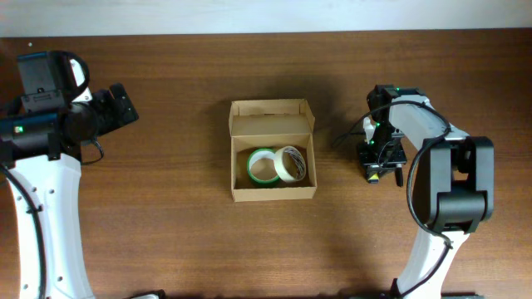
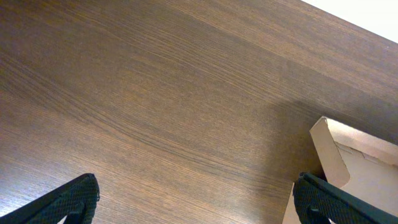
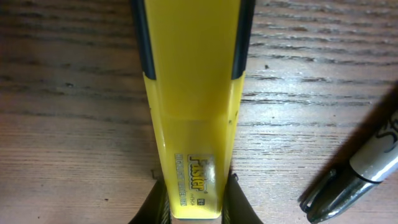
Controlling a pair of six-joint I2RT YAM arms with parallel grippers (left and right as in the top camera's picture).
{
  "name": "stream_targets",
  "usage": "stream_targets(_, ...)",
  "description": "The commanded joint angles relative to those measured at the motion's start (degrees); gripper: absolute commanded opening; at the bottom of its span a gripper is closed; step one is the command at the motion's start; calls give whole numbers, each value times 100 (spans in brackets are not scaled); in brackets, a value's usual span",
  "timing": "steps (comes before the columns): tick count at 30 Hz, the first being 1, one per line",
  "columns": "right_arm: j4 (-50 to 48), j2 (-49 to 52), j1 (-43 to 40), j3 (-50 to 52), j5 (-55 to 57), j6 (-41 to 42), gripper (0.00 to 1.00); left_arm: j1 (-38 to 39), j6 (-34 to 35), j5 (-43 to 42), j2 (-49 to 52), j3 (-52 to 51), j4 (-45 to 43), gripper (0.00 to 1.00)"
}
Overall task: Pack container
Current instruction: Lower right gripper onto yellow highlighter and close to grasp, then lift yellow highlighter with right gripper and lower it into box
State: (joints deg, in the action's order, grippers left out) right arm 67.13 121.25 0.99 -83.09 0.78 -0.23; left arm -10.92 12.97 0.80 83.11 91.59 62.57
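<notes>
The highlighter goes up with my right gripper next, over the container and down by the green tape roll (image 1: 263,168) for release, since the lid is folded back.
The tan cardboard container (image 1: 273,151) sits open at the table's middle, flap lid (image 1: 272,108) folded back. Inside lie a green tape roll (image 1: 263,168) and a cream tape roll (image 1: 290,163). Its corner shows in the left wrist view (image 2: 348,165). My right gripper (image 1: 373,173) is right of the box, shut on a yellow highlighter (image 3: 193,124) that rests low at the table; its tip shows in the overhead view (image 1: 373,176). My left gripper (image 2: 199,199) is open and empty, held above bare table left of the box; it also shows in the overhead view (image 1: 122,105).
A black marker (image 3: 357,174) lies on the wood just right of the highlighter. It shows in the overhead view as a thin dark stick (image 1: 398,173) beside my right gripper. The table (image 1: 183,241) is brown wood.
</notes>
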Motion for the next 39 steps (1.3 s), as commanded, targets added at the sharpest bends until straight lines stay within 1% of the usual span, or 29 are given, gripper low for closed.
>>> stream_targets(1, -13, 98, 11, 63, 28, -35, 4, -28, -109, -42, -13, 0, 0, 99)
stream_targets(5, 177, -52, 11, -170, 31, -13, 4, -28, -109, -39, -13, 0, 0, 99)
stream_targets(9, 560, -503, 11, -761, 136, 63, 4, -28, -109, -39, -13, 0, 0, 99)
stream_targets(17, 1775, -1716, 17, -2959, 153, 85, 4, -28, -109, -42, -13, 0, 0, 99)
stream_targets(20, 2208, -2208, 59, -3582, 136, 120, 4, -26, -109, -42, -13, 0, 2, 99)
stream_targets(22, 2319, -2535, 164, -3766, 116, 136, 4, -26, -109, -44, -13, 0, 2, 99)
stream_targets(26, 2286, -3014, 756, -3792, 42, 22, 4, -26, -107, -44, -13, 0, -2, 99)
stream_targets(29, 2284, -2986, 1447, -3788, -118, -42, 4, -26, -107, -44, -13, 0, 0, 99)
stream_targets(34, 2065, -2492, 2734, -3788, -254, -96, 4, -26, -107, -44, -13, 0, 0, 99)
stream_targets(39, 2024, -1602, 3539, -3783, -280, -192, 4, -26, -109, -42, -13, 0, 0, 99)
